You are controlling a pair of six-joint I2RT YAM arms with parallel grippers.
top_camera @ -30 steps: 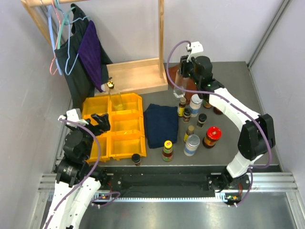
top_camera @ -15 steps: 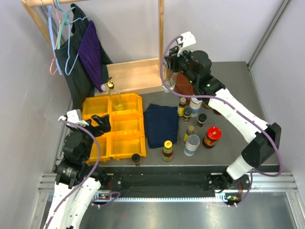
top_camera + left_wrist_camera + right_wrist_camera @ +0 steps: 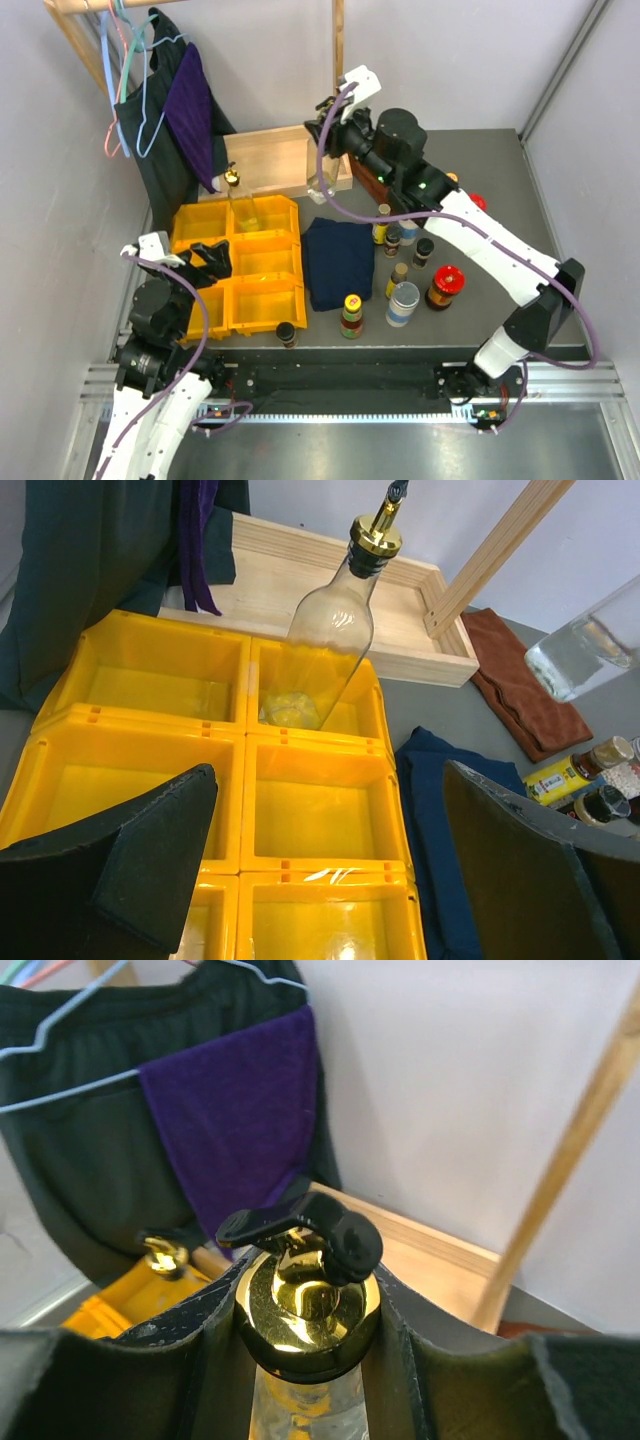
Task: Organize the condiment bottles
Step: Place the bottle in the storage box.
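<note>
I will next move my right gripper's bottle to the left in the top view, then down into the yellow bin's free side (image 3: 279,214), and release it beside its gold-topped match.
My right gripper (image 3: 328,125) is shut on the gold top (image 3: 308,1305) of a clear glass bottle (image 3: 321,183) and holds it in the air over the right end of the wooden tray. Its base also shows in the left wrist view (image 3: 585,655). A second clear gold-topped bottle (image 3: 240,203) stands in the back right yellow bin (image 3: 335,630). My left gripper (image 3: 207,258) is open and empty above the yellow bins (image 3: 328,770). Several bottles and jars stand at the right: a yellow-capped sauce bottle (image 3: 352,313), a white-lidded jar (image 3: 404,303) and a red-lidded jar (image 3: 445,285). A black-capped jar (image 3: 286,334) stands at the front edge.
Yellow bins (image 3: 262,290) sit at the left. A folded blue cloth (image 3: 338,262) lies beside them. A brown cloth (image 3: 368,182) lies by the wooden tray (image 3: 280,160). A rack post (image 3: 338,60) rises from the tray, and clothes (image 3: 175,110) hang at the back left.
My right arm has swung left and towards the back, carrying the clear bottle from above the brown cloth to the wooden tray's right end. My left arm has not moved.
</note>
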